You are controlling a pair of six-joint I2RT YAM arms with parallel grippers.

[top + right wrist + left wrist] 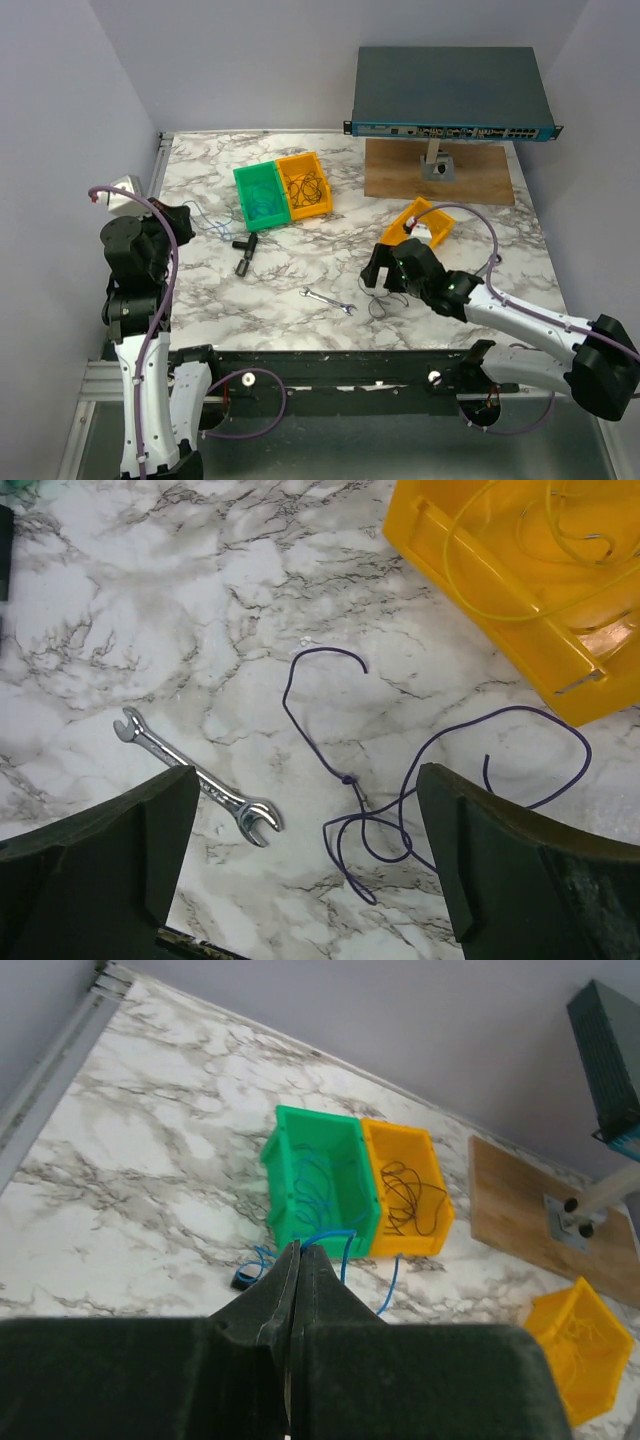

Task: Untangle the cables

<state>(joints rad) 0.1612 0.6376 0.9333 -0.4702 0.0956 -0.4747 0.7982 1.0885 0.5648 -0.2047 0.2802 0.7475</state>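
The purple cable bunches together beside the small knot. My right gripper will move down and slightly back next, onto the crossed parts of the purple cable (pixel 376 298) there.
My left gripper (pixel 298 1252) is shut on a thin blue cable (pixel 345 1235) that hangs loose from its tips, outside the green bin (pixel 290 1200); in the top view it (pixel 188 222) hovers left of the bins. The orange bin (pixel 410 1245) holds a black cable (pixel 410 1195). My right gripper (pixel 305 850) is open and empty, low over a thin dark purple cable (pixel 345 777) that lies looped on the marble with a small knot. In the top view this gripper (pixel 378 275) is above that cable (pixel 380 305). A tipped yellow bin (pixel 470 590) holds a yellow cable (pixel 480 540).
A small wrench (pixel 200 785) lies left of the purple cable, also seen in the top view (pixel 328 301). A black T-shaped part (pixel 244 252) lies near the green bin (pixel 240 195). A network switch (pixel 450 92) stands on a wooden board (pixel 400 180) at the back right.
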